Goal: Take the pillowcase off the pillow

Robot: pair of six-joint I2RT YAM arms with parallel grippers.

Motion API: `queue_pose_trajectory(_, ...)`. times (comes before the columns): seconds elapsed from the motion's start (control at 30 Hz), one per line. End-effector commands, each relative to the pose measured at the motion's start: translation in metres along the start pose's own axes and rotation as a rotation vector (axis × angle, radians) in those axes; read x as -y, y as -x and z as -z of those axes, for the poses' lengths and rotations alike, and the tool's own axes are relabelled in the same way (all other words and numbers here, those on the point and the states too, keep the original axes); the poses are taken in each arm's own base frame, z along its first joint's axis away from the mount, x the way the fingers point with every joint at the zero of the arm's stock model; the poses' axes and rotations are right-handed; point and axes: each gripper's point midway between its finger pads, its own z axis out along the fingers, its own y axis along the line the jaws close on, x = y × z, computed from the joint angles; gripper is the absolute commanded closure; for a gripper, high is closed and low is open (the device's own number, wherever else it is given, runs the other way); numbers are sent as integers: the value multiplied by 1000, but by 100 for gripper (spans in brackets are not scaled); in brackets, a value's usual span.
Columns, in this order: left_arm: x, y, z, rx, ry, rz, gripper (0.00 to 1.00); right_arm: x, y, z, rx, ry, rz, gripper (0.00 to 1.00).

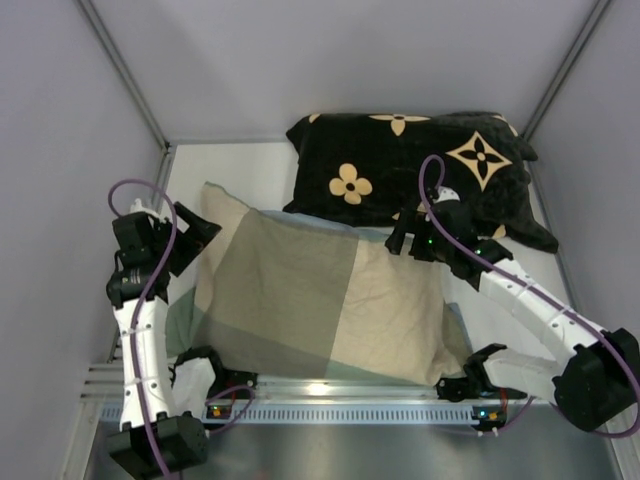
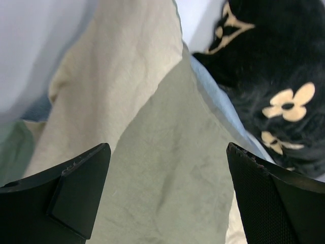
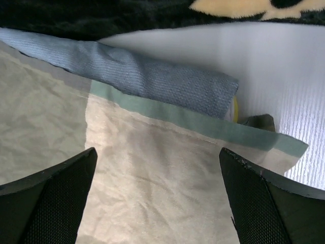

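Note:
My left gripper is about to go down and outward onto the pillowcase's beige far corner (image 2: 147, 20) to close, because that pointed flap sticks out over bare tabletop past the olive block (image 2: 172, 168).
The pillowcase (image 1: 320, 300) lies flat in the middle of the table, showing olive, beige and sage blocks, with the pillow inside and hidden. In the right wrist view only a sliver of yellow piping (image 3: 235, 108) shows at the pillowcase's grey-blue folded edge (image 3: 167, 84). My left gripper (image 1: 203, 233) is open over the pillowcase's far left corner, above the olive block (image 2: 172, 168). My right gripper (image 1: 402, 240) is open over the far right edge, above the beige block (image 3: 157, 178). Both hold nothing.
A black cushion with tan flower motifs (image 1: 420, 160) lies at the back, touching the pillowcase's far edge; it also shows in the left wrist view (image 2: 284, 76). Grey walls close in left, right and back. A metal rail (image 1: 330, 408) runs along the near edge.

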Motion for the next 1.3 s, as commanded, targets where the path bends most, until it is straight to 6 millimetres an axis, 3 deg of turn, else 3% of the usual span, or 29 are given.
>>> queue_pose_trajectory(0.0,-10,27,6,82,119,-34,1,11,-1,1,19,-10,-40,0)
queue_pose_trajectory(0.2,-18,46,-33,19,181,-23,1,39,-8,-9,15,-54,-162,1)
queue_pose_trajectory(0.43,-41,55,-109,-62,228,33,1,41,-11,-12,-5,-3,-185,1)
queue_pose_trajectory(0.47,-36,62,-119,-36,194,39,1,41,-12,-11,-2,-1,-185,1)
queue_pose_trajectory(0.5,-37,55,-129,-66,169,54,1,40,-9,-8,14,9,-185,1)
queue_pose_trajectory(0.7,-17,74,-150,29,51,66,1,39,-8,1,32,30,-167,0)
queue_pose_trajectory(0.83,-3,79,-169,-1,10,61,1,38,-10,4,29,36,-168,1)
queue_pose_trajectory(0.93,3,69,-187,-57,-5,38,1,38,-10,4,26,38,-172,0)
queue_pose_trajectory(1.17,-27,32,-209,-145,76,43,1,44,-2,0,29,13,-217,1)
queue_pose_trajectory(1.27,-27,25,-212,-165,50,48,14,53,-1,-10,7,-19,-248,1)
